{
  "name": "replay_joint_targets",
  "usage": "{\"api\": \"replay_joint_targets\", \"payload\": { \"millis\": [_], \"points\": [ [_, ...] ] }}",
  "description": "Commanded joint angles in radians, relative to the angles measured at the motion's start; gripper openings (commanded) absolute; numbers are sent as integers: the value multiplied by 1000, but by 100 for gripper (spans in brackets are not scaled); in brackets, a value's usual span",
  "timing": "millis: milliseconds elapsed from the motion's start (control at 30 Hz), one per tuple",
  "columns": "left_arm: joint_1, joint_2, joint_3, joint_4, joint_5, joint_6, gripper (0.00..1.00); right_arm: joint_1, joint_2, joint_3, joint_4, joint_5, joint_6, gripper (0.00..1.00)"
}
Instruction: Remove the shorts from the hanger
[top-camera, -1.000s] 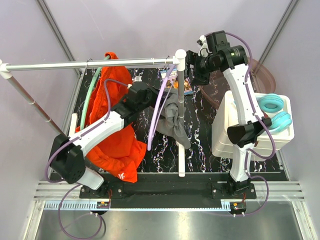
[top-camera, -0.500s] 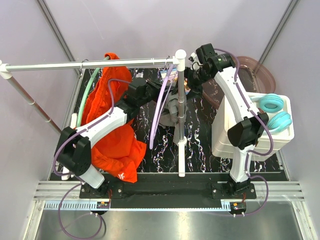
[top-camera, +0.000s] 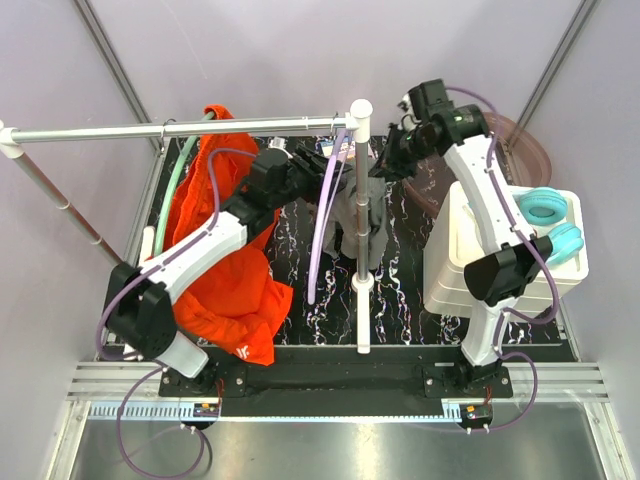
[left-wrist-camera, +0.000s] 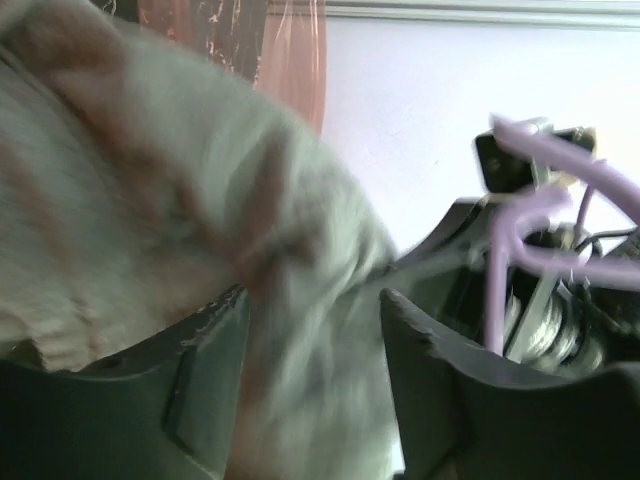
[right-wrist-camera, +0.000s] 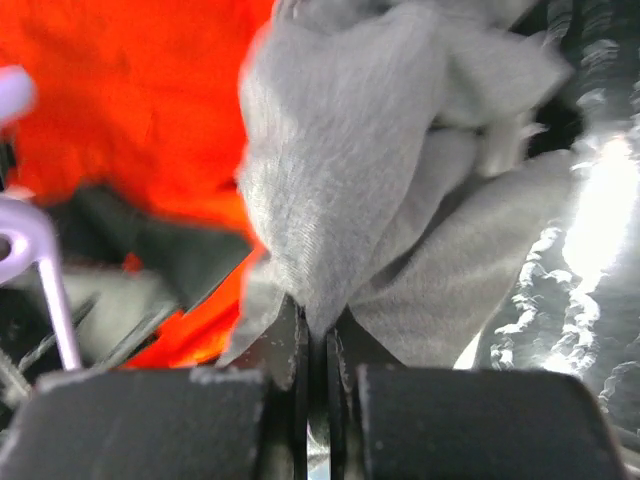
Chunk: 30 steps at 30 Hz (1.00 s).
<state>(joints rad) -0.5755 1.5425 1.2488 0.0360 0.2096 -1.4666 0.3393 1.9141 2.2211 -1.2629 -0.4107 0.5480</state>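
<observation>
My right gripper rises to the right in the top view next and releases the grey shorts over the brown basin, since it lies clear of the hanger.
The grey shorts (top-camera: 362, 215) hang bunched from my right gripper, off the lilac hanger (top-camera: 322, 220), beside the rack's white post (top-camera: 362, 310). My right gripper (top-camera: 392, 165) reaches in from the right and is shut on a fold of the grey shorts (right-wrist-camera: 350, 180), pinched between its jaws (right-wrist-camera: 318, 335). On the other side, my left gripper (top-camera: 325, 165) stands open, and blurred grey fabric (left-wrist-camera: 150, 180) lies loose between its spread fingers (left-wrist-camera: 312, 300). The lilac hanger (left-wrist-camera: 545, 165) shows to their right. The orange-red shorts (top-camera: 215, 270) hang on a teal hanger (top-camera: 180, 190) further left, behind my left arm.
A metal rail (top-camera: 150, 130) runs from the left wall to the post. A white bin (top-camera: 470, 240) holding teal headphones (top-camera: 545, 210) stands at the right, with a brown basin (top-camera: 525, 150) behind it. A black marbled mat (top-camera: 400, 280) covers the table.
My right gripper has closed on the grey shorts. My left gripper, shut before, has opened and risen slightly by the post. The grey shorts have bunched up higher.
</observation>
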Motion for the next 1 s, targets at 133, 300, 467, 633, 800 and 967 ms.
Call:
{"api": "replay_joint_targets", "payload": {
  "millis": [133,300,467,633,800,967],
  "points": [
    [-56,-269,-121,-35,33,123,61,-150,14,325,-87,199,-60,0],
    [-83,-370,-160,-94,105,183,63,-215,62,475,-64,185,-60,0],
    [-90,-504,-121,-240,128,322,64,-278,68,508,11,196,-40,0],
    [-93,-630,-129,-307,151,448,65,-313,36,514,166,207,-2,0],
    [-93,-712,-117,-452,142,574,66,-321,-9,517,304,268,15,0],
    [-93,-751,-85,-566,99,655,67,-325,-50,503,428,381,-8,0]
  ]
}}
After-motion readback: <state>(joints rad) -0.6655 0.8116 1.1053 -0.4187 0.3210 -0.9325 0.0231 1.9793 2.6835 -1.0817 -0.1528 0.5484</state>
